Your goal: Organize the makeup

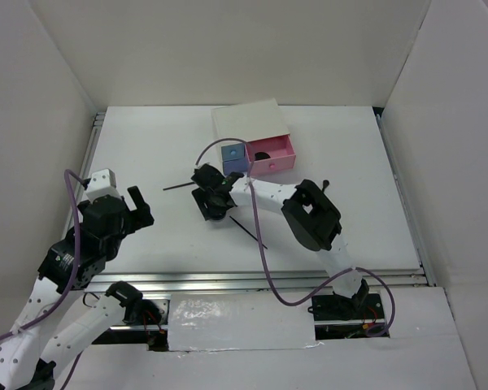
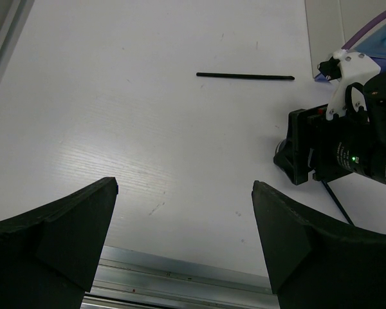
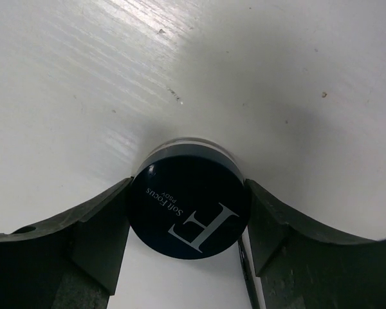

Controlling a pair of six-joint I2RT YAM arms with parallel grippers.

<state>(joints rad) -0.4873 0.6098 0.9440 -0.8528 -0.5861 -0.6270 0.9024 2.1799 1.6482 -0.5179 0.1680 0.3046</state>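
Note:
My right gripper will move up, outward and to the right in the top view, over the pink drawer [image 1: 272, 153], and let go of the compact, because the drawer is open.
A round black compact [image 3: 190, 206] with a white "F" and "Soft Focus" on its lid stands on the white table. My right gripper [image 3: 188, 187] is shut on it, one finger pressed against each side. From above, that gripper [image 1: 210, 197] sits mid-table, just in front of the drawers, and hides the compact. One thin black stick [image 1: 179, 186] lies to its left, seen also in the left wrist view as a stick [image 2: 244, 76] far ahead. A second thin stick [image 1: 248, 229] lies under the right arm. My left gripper [image 2: 185, 187] is open and holds nothing.
A white box [image 1: 248, 122] stands at the back. Its pink drawer [image 1: 283, 154] is pulled out with a dark round item [image 1: 262, 156] inside, and a blue drawer [image 1: 233, 158] is beside it. White walls enclose the table. A metal rail [image 1: 252, 280] runs along the near edge.

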